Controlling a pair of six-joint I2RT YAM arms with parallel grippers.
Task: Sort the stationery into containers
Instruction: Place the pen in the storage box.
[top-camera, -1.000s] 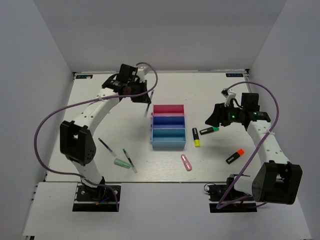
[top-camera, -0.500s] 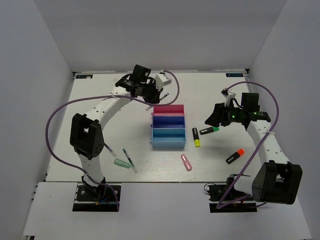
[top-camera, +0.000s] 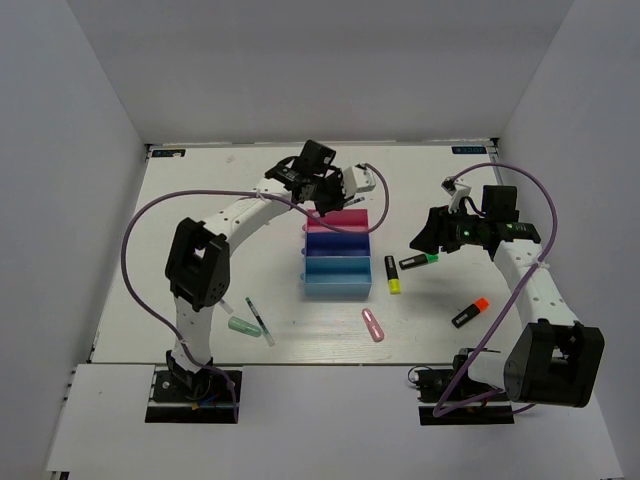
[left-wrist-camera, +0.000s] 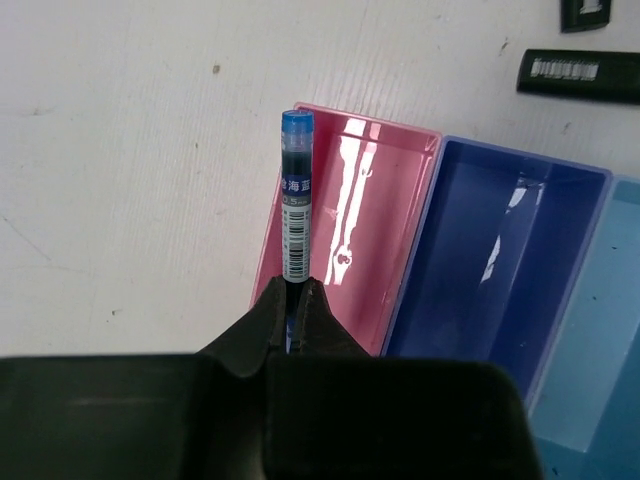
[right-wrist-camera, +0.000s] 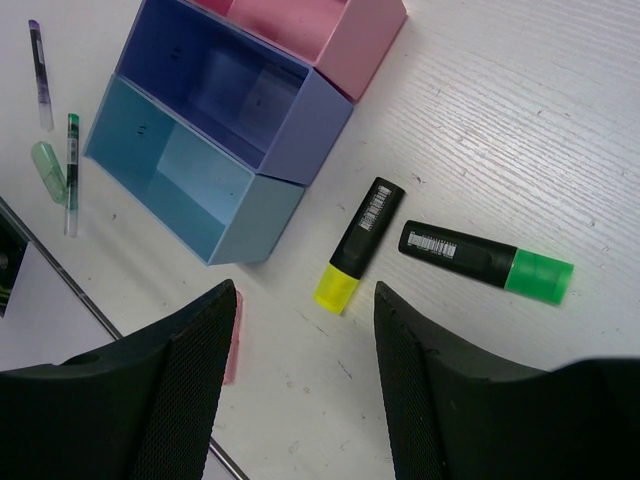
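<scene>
My left gripper lowers the thin dark pen (left-wrist-camera: 296, 195) closer to the tray and releases it next, as it hangs lengthwise above the magenta-pink tray's long edge.
My left gripper (left-wrist-camera: 294, 292) is shut on a thin dark pen (left-wrist-camera: 296, 195) with a blue tip and a barcode label, held over the back edge of the magenta-pink tray (left-wrist-camera: 350, 250). From above, the left gripper (top-camera: 338, 200) hovers at the back end of the joined trays: pink (top-camera: 337, 213), dark blue (top-camera: 337, 243), light blue (top-camera: 337, 276). My right gripper (right-wrist-camera: 305, 292) is open and holds nothing, above the table near a yellow-capped highlighter (right-wrist-camera: 355, 245) and a green-capped highlighter (right-wrist-camera: 485, 260). In the top view the right gripper (top-camera: 428, 236) sits right of the trays.
An orange-capped highlighter (top-camera: 468, 313) lies front right. A pink stick (top-camera: 373, 325) lies in front of the trays. A mint-green stick (top-camera: 243, 326) and a thin pen (top-camera: 259, 320) lie front left. White walls enclose the table on three sides.
The left arm has swung right from the back-left of the table to over the pink tray, carrying the pen. The right arm has stayed still.
</scene>
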